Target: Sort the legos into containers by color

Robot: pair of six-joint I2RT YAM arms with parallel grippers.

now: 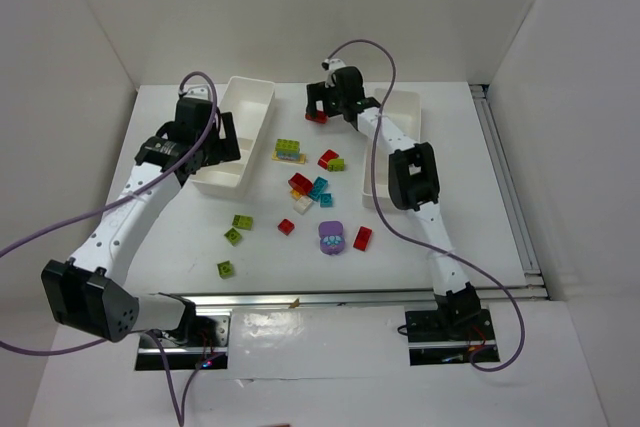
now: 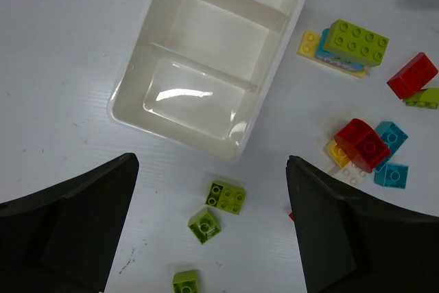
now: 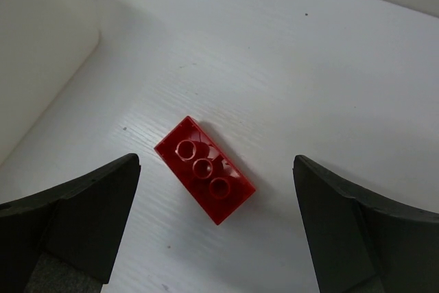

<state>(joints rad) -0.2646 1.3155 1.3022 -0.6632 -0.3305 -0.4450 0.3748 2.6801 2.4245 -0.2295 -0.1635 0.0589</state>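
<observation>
The right gripper brings its open fingers down toward the table and around the near end of the red brick (image 1: 317, 119) (image 3: 225, 198) next. Then it closes, since the near end lies between the fingers.
Two long white trays stand at the back: the left tray (image 1: 262, 97) and the right tray (image 1: 372, 179). Loose legos lie between them: a lime‑teal‑yellow stack (image 1: 289, 150), red bricks (image 1: 300, 183), teal bricks (image 1: 319, 187), four lime bricks (image 1: 242, 221) and a rounded purple piece (image 1: 331, 238). My left gripper (image 1: 225, 142) is open and empty above the left tray's near end (image 2: 206, 66), with lime bricks (image 2: 226, 197) below it. My right gripper (image 1: 318, 99) is open above a red brick (image 3: 206, 168) that lies studs‑down on the table between the fingers.
A tray's white wall (image 3: 34, 66) shows at the left of the right wrist view. More red bricks (image 1: 362, 238) lie near the purple piece. The enclosure walls stand close behind and beside the table. Cables loop off both arms.
</observation>
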